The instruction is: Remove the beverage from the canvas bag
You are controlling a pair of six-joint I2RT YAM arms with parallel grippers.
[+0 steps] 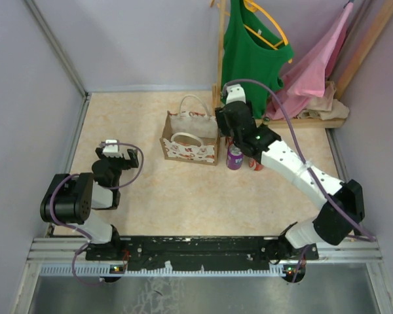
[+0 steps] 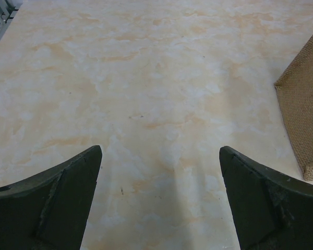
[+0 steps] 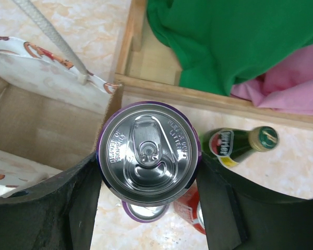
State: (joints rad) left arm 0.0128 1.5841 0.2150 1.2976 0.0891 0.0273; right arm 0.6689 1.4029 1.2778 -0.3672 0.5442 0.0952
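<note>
I need to move my right gripper toward the bag's side (image 1: 218, 146) (image 3: 112, 107) because other cans crowd the table below. Then I need to lower it beside that side to let go of my can.
The canvas bag (image 1: 190, 138) stands open at the table's middle, beige with white handles and a red-and-white print. In the right wrist view its open mouth (image 3: 36, 122) is to the left. My right gripper (image 3: 148, 172) is shut on a purple beverage can (image 3: 148, 151), seen from above, held up just right of the bag's edge. In the top view this gripper (image 1: 231, 134) is beside the bag's right side. My left gripper (image 2: 160, 198) is open and empty over bare table; in the top view it (image 1: 121, 154) is left of the bag.
A second purple can (image 1: 234, 157) and a red can (image 1: 255, 163) stand under the right gripper. A green bottle (image 3: 240, 145) stands beside them. A wooden rack (image 3: 198, 96) with green (image 1: 252, 52) and pink clothes is behind. The bag's corner (image 2: 302, 114) is at the left gripper's right.
</note>
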